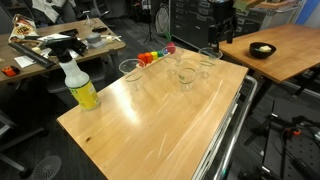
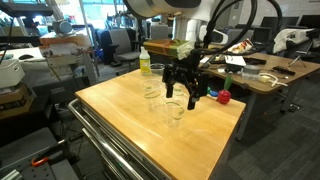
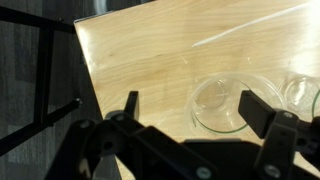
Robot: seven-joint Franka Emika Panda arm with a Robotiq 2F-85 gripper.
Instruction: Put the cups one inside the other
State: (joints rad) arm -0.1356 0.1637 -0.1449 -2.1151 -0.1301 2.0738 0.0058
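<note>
My gripper lowers next, sending one finger inside the cup. The rim of the cup (image 2: 180,102) (image 3: 192,104) lies below my gripper, already between the open fingers, and my gripper lowers onto it.
Four clear plastic cups stand upright near the table's far edge in an exterior view: one (image 1: 130,70) nearest the spray bottle, one (image 1: 185,72) in the middle, two (image 1: 208,58) further along. My gripper (image 2: 183,88) is open and empty, hovering above the cups (image 2: 152,92) (image 2: 174,110). In the wrist view the open fingers (image 3: 192,108) hang over one cup (image 3: 220,105), which I see from above; its rim lies mostly between them. A second cup (image 3: 303,95) shows at the right edge.
A spray bottle with a yellow base (image 1: 78,85) stands at one corner of the wooden table (image 1: 150,130). A small multicoloured toy stack (image 1: 152,57) lies at the far edge near the cups. Desks and chairs surround the table.
</note>
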